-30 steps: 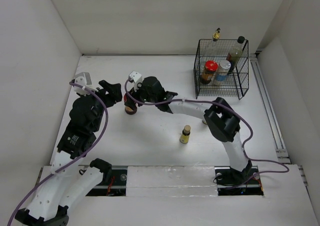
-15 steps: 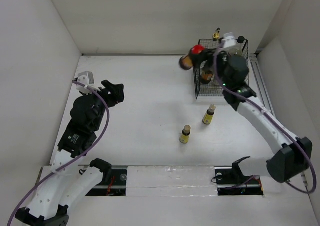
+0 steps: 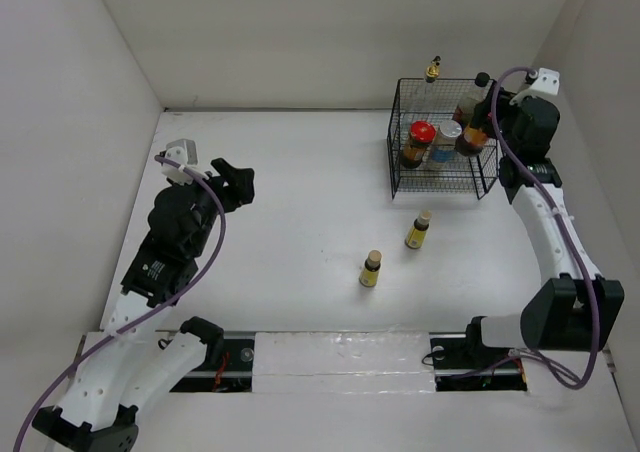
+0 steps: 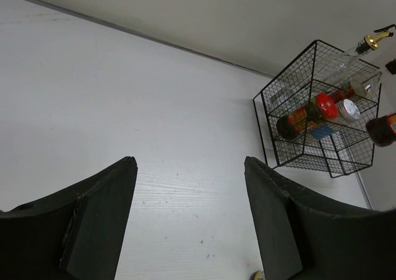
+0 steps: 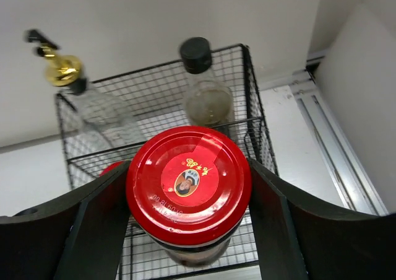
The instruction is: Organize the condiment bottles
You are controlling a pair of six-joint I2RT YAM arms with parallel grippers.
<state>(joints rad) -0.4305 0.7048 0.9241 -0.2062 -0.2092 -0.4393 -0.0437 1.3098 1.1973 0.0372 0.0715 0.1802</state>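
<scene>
The red-lidded dark jar goes down into the basket (image 3: pixel 393 152) next. My right gripper releases it beside the silver-lidded shaker, since that open spot lies below my gripper.
My right gripper (image 3: pixel 485 130) is shut on a red-lidded dark jar (image 3: pixel 471 138) and holds it over the right side of the black wire basket (image 3: pixel 393 152). In the right wrist view the jar's red lid (image 5: pixel 189 182) fills the gap between my fingers. Inside the basket stand another red-lidded jar (image 3: pixel 419 139), the silver-lidded shaker (image 3: pixel 448 138), the dark black-capped bottle (image 3: pixel 476 90) and the clear gold-capped bottle (image 3: pixel 432 73). Two tiny yellow bottles (image 3: pixel 418 229) (image 3: pixel 371 268) stand on the table. My left gripper (image 3: pixel 244 180) is open and empty at the left.
White walls close in the table on the left, back and right. A metal rail (image 3: pixel 535 212) runs along the right edge beside the basket. The left wrist view shows the basket (image 4: pixel 266 128) far ahead to the right.
My right arm carried the red-lidded jar from the table's left-middle across to the basket, and now holds it over the basket's right side. The left arm barely moved.
</scene>
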